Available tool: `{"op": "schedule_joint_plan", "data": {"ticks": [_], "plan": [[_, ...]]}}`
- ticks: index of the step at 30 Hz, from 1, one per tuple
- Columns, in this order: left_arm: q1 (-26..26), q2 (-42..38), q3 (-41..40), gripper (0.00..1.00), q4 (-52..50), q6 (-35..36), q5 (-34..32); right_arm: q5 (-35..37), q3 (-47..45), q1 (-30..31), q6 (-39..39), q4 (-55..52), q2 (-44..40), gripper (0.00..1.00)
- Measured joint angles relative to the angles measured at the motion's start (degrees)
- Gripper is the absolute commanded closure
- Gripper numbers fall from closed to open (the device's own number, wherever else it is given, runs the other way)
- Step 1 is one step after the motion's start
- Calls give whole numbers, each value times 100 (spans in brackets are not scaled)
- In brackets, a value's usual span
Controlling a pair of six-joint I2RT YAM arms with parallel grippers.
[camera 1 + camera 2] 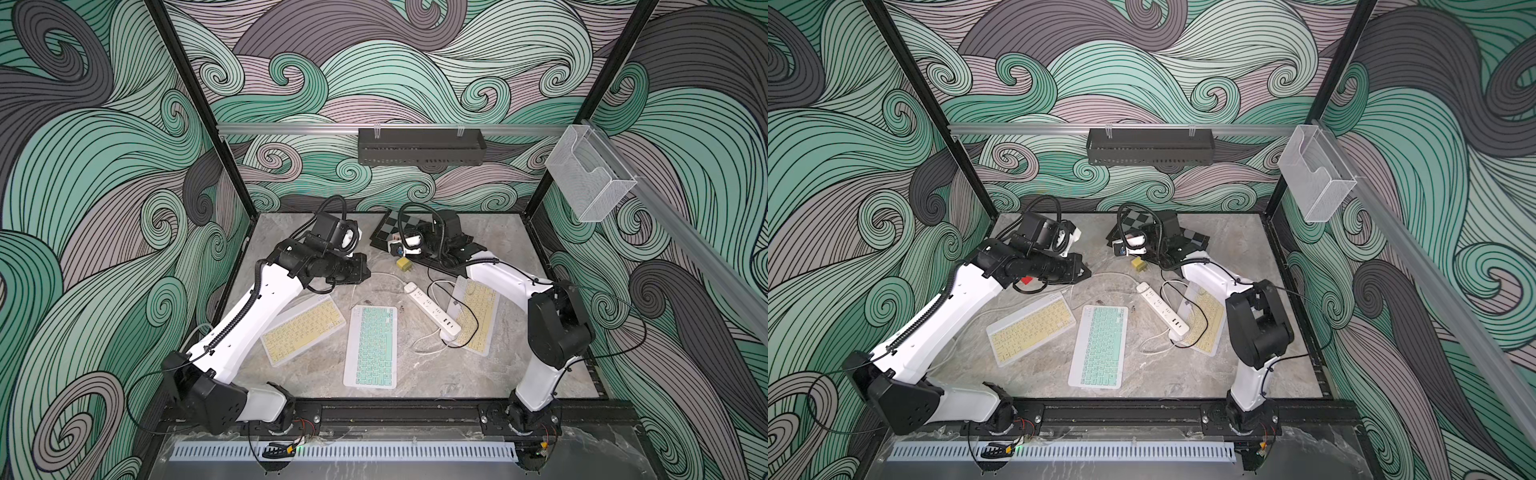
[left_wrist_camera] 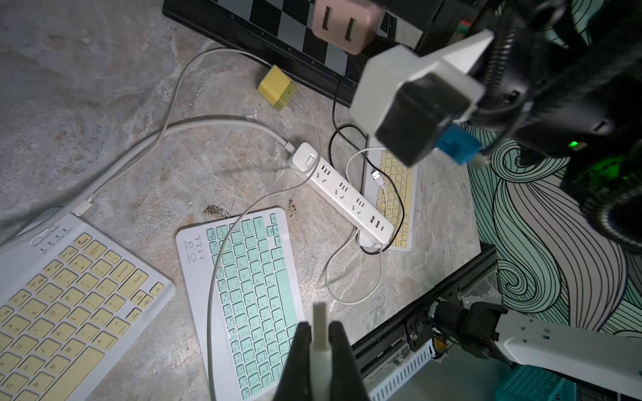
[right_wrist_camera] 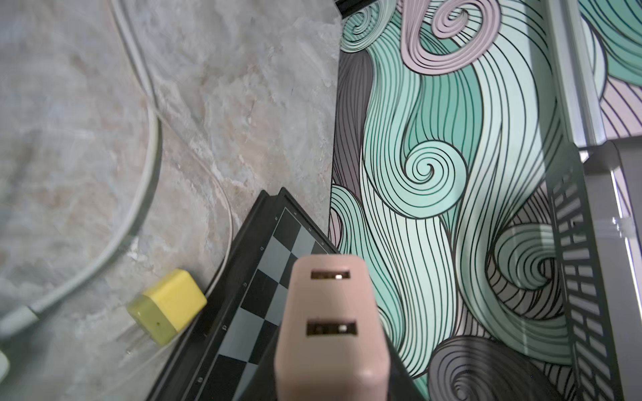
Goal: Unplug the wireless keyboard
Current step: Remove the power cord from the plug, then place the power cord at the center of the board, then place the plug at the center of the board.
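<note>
A spot on the tabletop (image 2: 83,26) beside the chessboard is bare, so the left gripper will next move outward, lower the white USB plug (image 2: 319,312) there and let go of it.
My left gripper (image 2: 319,328) is shut on the white USB plug (image 2: 319,312) of a thin white cable (image 2: 222,243). That cable crosses the teal keyboard (image 2: 257,288), loops round and ends in a connector at the back edge of the left yellow keyboard (image 2: 69,295). My right gripper (image 3: 333,378) is shut on a pink charger (image 3: 330,305), held above the chessboard; both its USB ports are empty. In a top view the left gripper (image 1: 363,272) and the right gripper (image 1: 395,245) face each other at the back of the table.
A white power strip (image 1: 432,309) lies partly on a second yellow keyboard (image 1: 482,307), with a black and a white cable looped round it. A yellow charger cube (image 1: 402,264) sits beside the chessboard (image 1: 384,226). The strip's thick cord (image 2: 215,121) curves across the table.
</note>
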Motion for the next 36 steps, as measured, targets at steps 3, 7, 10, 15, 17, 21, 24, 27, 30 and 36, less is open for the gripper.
{"op": "schedule_joint_plan", "data": {"ticks": [3,7,10,15,17,21,24,27,30,36], "plan": [[190,509,164,100,463,28,17,-216,-197,9,1403,68,-481,100],[656,1040,280,100,1276,-24,184,-273,-520,11,3786,306,-1047,100],[1139,1355,634,100,1661,-28,212,-175,-621,13,5353,293,-1102,100],[1875,1486,1453,100,2037,-11,205,52,-1021,7,6850,173,-960,100],[2083,1462,1714,100,2173,48,164,162,-1147,-13,7261,9,-807,100],[2378,1412,1947,100,2339,131,144,334,-1202,-90,7816,-262,-334,100],[2520,1412,1840,100,2487,127,192,507,-1228,-136,8089,-455,-15,100],[2583,1427,1545,100,2643,101,319,662,-1222,-160,8231,-660,238,100],[2588,1526,1106,100,2896,63,439,743,-1176,-160,8321,-807,459,100],[2590,2470,883,100,3082,39,577,743,-1134,-157,8470,-883,737,94]]}}
